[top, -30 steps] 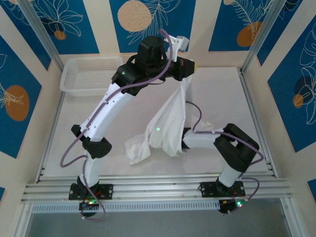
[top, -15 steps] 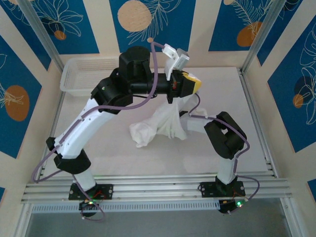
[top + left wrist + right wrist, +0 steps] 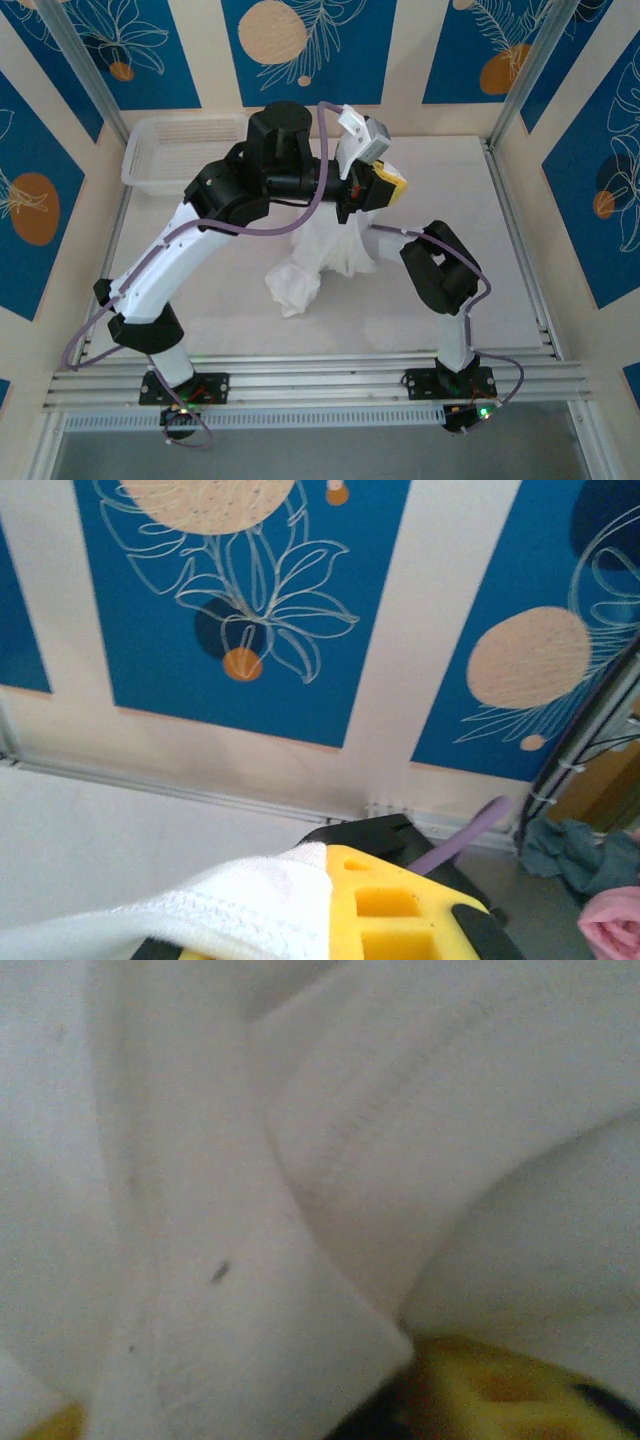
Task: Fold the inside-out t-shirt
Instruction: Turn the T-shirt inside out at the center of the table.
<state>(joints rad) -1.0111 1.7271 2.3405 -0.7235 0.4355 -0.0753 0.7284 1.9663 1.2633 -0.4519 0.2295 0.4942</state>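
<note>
I will next bring the hemmed edge down toward the basket with my left gripper and let go of it, pulling the bunched shirt out, because bare tabletop lies below my left gripper there.
The inside-out t-shirt (image 3: pixel 330 250) is a white bunch hanging from my left gripper (image 3: pixel 378 190) down to the middle of the table, with a crumpled end (image 3: pixel 293 285) lying to the near left. The left gripper is raised and shut on a hemmed edge of the shirt (image 3: pixel 240 905), which lies against its yellow finger (image 3: pixel 400 910). My right arm (image 3: pixel 440 265) reaches into the shirt from the right, and its gripper is buried in the cloth. In the right wrist view, folds of white cloth (image 3: pixel 300 1160) press close, with two yellow fingers (image 3: pixel 490 1390) at the bottom edge.
A white mesh basket (image 3: pixel 180 150) stands at the table's far left corner. The white table (image 3: pixel 460 190) is bounded by metal rails (image 3: pixel 300 380) at the near edge and by blue patterned walls behind.
My left gripper has come nearer and a little higher with the shirt. The right arm has folded back and moved its gripper farther up into the cloth.
</note>
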